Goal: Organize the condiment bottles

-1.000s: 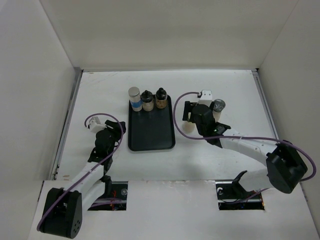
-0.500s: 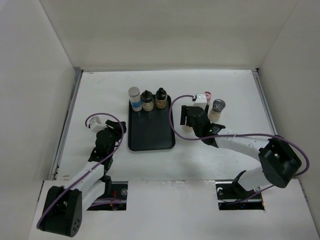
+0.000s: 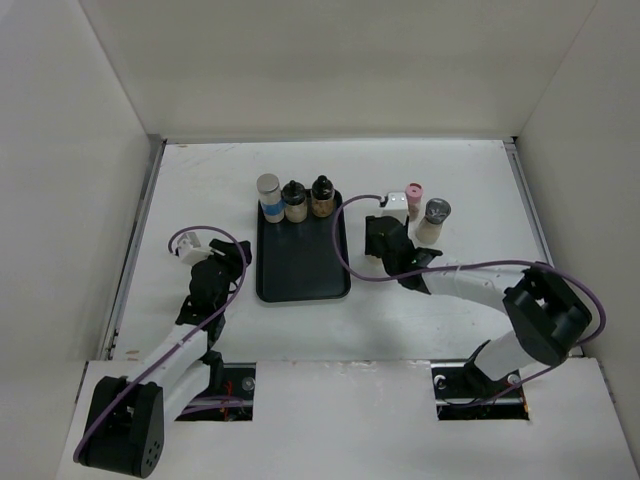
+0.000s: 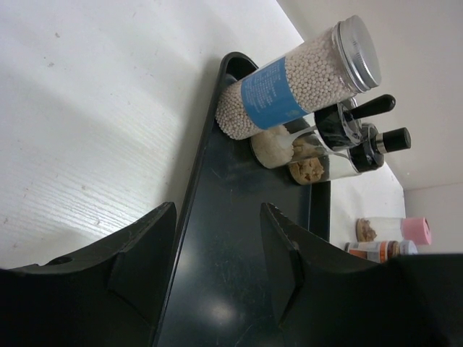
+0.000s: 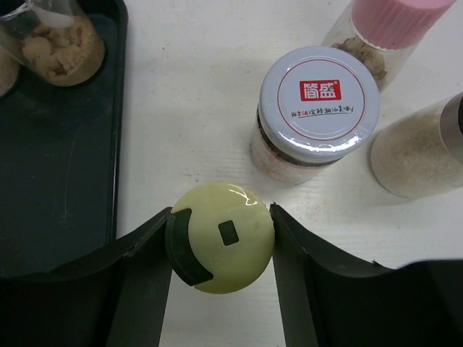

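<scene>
My right gripper is going to lift over the tray's rim next, to the left in the top view. It will go down onto the bare bottom of the tray in front of the blue-labelled bottle [image 3: 284, 236] and let go there.
Three condiment bottles stand at the back of the black tray [image 3: 300, 270]: a blue-labelled one [image 3: 268, 196] and two black-capped ones [image 3: 293, 201] [image 3: 320, 196]. My right gripper [image 5: 221, 238] is closed on a cream-capped bottle [image 5: 224, 249] standing on the table just right of the tray; both fingers touch its cap. Beyond it stand a white-lidded jar [image 5: 318, 101], a pink-capped bottle [image 3: 415, 192] and a grey-capped bottle [image 3: 435, 214]. My left gripper [image 4: 217, 249] is open and empty, low over the tray's left rim [image 4: 195, 188].
White walls close in the table on the left, back and right. The tray's front half [image 3: 302, 280] holds nothing. My right gripper also shows in the top view [image 3: 380, 245], close to the tray's right edge.
My right wrist has moved down and left, uncovering the pink-capped bottle in the top view. The left arm has barely moved.
</scene>
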